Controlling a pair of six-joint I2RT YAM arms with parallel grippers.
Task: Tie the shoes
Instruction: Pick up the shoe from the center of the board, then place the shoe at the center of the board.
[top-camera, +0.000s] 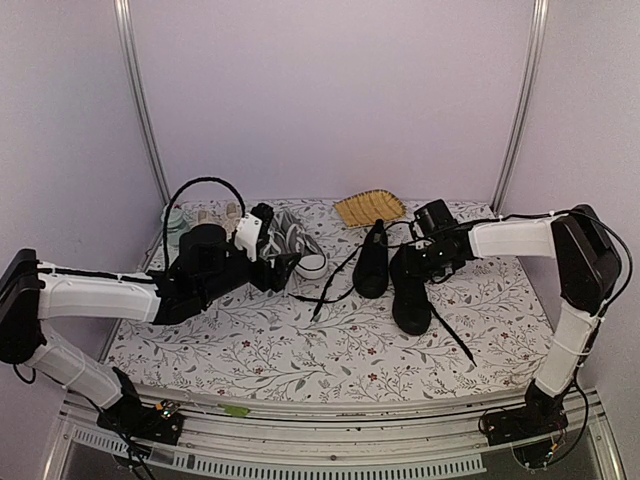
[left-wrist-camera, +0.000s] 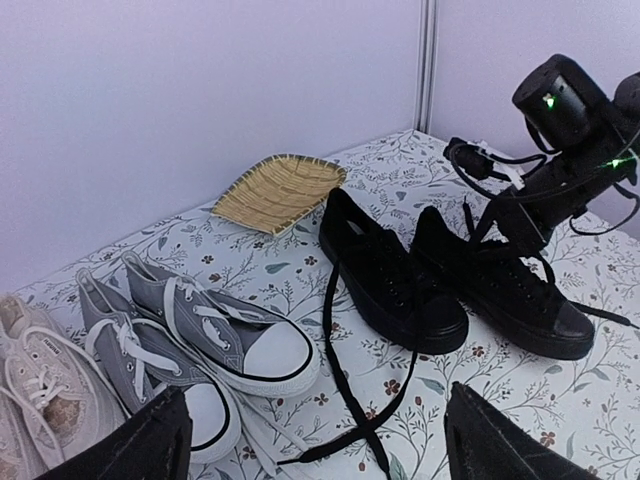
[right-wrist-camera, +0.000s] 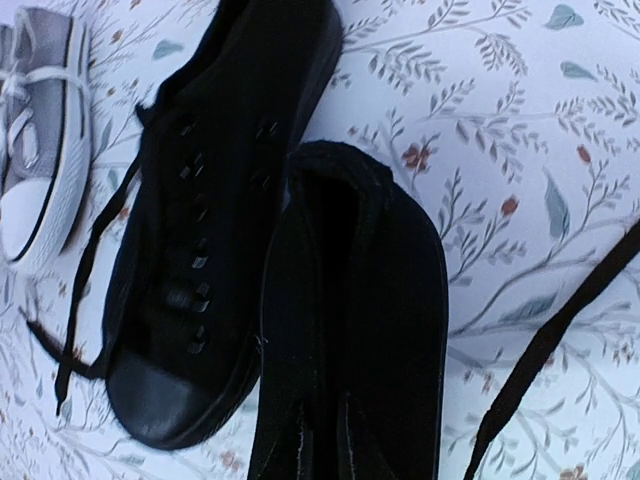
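The pair lies crowded together, so next my right gripper will draw the gripped black shoe back onto the clear cloth before its neighbour's toe (top-camera: 372, 332) (right-wrist-camera: 185, 465) and release it.
The two black shoes lie side by side right of centre, the left shoe (top-camera: 370, 262) (left-wrist-camera: 395, 275) (right-wrist-camera: 200, 230) and the right shoe (top-camera: 411, 295) (left-wrist-camera: 520, 290). Their long black laces trail loose; two strands cross on the cloth (left-wrist-camera: 362, 420). My right gripper (top-camera: 434, 260) (left-wrist-camera: 508, 232) (right-wrist-camera: 323, 405) points down onto the right shoe's lacing. Its fingers stand close together, and black on black hides what lies between them. My left gripper (top-camera: 283, 272) (left-wrist-camera: 320, 440) hangs open over the crossed laces, beside the grey sneakers, holding nothing.
A grey pair with white toe caps (left-wrist-camera: 235, 335) (top-camera: 300, 255) and a beige pair (left-wrist-camera: 35, 375) lie left of the black shoes. A woven bamboo tray (top-camera: 370, 208) (left-wrist-camera: 280, 190) sits at the back. Another lace (right-wrist-camera: 545, 345) runs over the floral cloth toward the front right.
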